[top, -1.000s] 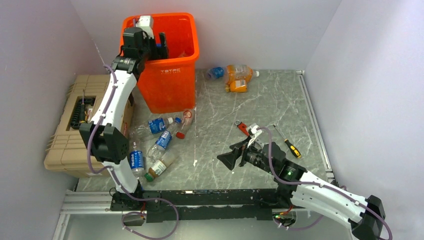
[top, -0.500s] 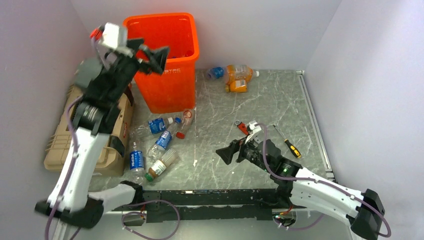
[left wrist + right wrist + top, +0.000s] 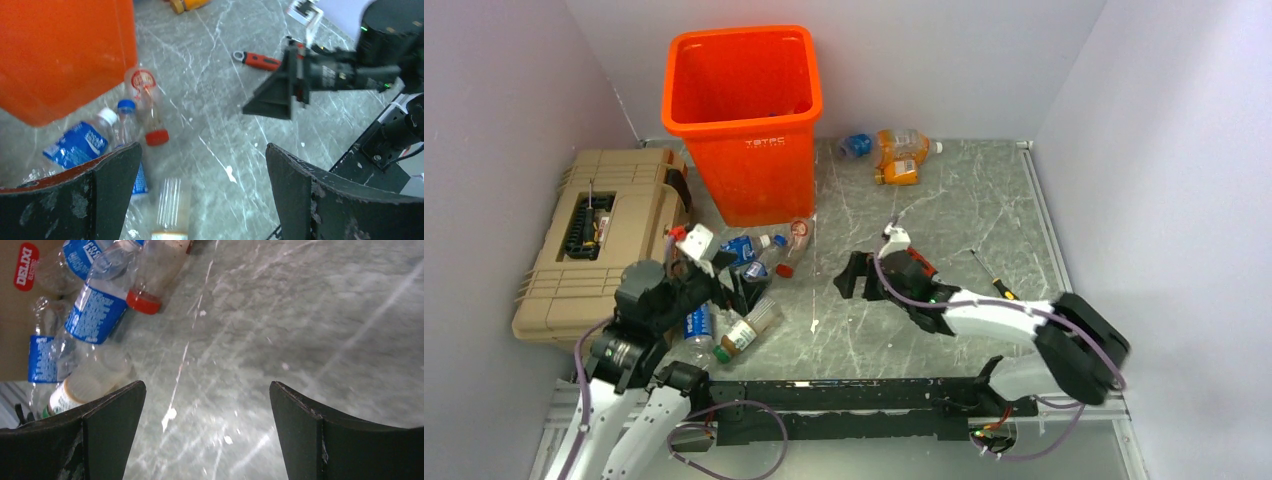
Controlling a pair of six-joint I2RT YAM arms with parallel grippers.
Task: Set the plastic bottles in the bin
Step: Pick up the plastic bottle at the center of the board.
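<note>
The robot's right gripper will move outward, to the left in the top view, and down over the red-capped bottle's body (image 3: pixel 799 234) (image 3: pixel 162 264), because that bottle lies at the open edge of the cluster.
The orange bin (image 3: pixel 744 100) stands at the back left. Several plastic bottles lie in a cluster in front of it: a blue-labelled one (image 3: pixel 742 249), a clear one with a red cap (image 3: pixel 794 243) and one with a green cap (image 3: pixel 742 335). More bottles, two of them orange (image 3: pixel 899 155), lie at the back. My left gripper (image 3: pixel 739 290) hangs open low over the cluster, and the wrist view shows a clear bottle (image 3: pixel 170 200) below its jaws (image 3: pixel 202 147). My right gripper (image 3: pixel 856 278) is open over bare table right of the cluster (image 3: pixel 207 385), holding nothing.
A tan toolbox case (image 3: pixel 594 240) sits against the left wall, touching the bottle cluster. A red-handled wrench (image 3: pixel 257 60) and a screwdriver (image 3: pixel 1001 288) lie by the right arm. Walls close in the back and both sides.
My left arm swung down from the bin's rim to low over the bottle cluster. My right arm reached forward and left toward the table's middle. Both grippers stayed open.
</note>
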